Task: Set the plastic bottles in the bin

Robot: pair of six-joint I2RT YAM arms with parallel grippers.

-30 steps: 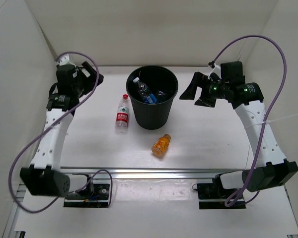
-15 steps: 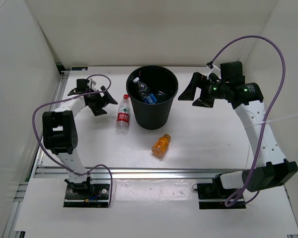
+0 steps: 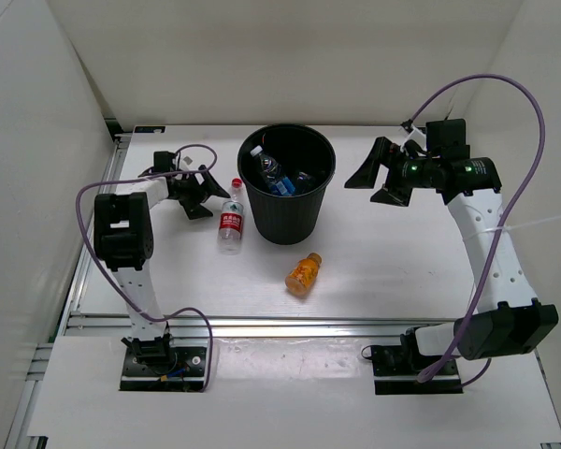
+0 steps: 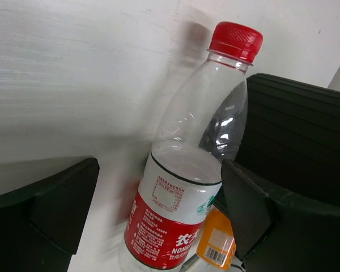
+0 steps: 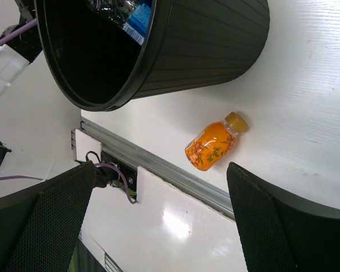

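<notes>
The red-label bottle is just past the spread fingers of my left gripper, so my left gripper will slide to the right in the top view around the red-label bottle's white band (image 3: 232, 206) (image 4: 181, 180).
The black bin (image 3: 285, 213) stands mid-table with bottles inside, one blue-labelled (image 3: 281, 186). Left of it a clear bottle with red label and cap (image 3: 229, 220) lies on the table. The short orange bottle (image 3: 304, 271) lies in front of the bin. My left gripper (image 3: 205, 194) is low and open, just left of the red-label bottle's neck. In the left wrist view that bottle (image 4: 181, 192) lies ahead between the spread fingers of the left gripper (image 4: 158, 195), untouched. My right gripper (image 3: 375, 180) hangs open right of the bin, and the orange bottle (image 5: 214, 146) shows far below it.
White walls close in the table on the left, back and right. A metal rail (image 3: 290, 325) runs along the near edge. In the left wrist view the bin's ribbed wall (image 4: 297, 147) stands close behind the red-label bottle, with the orange bottle (image 4: 218, 245) beyond.
My left arm has swung down from a raised pose at the far left, bringing its gripper low beside the red-label bottle. The right gripper has shifted slightly right.
</notes>
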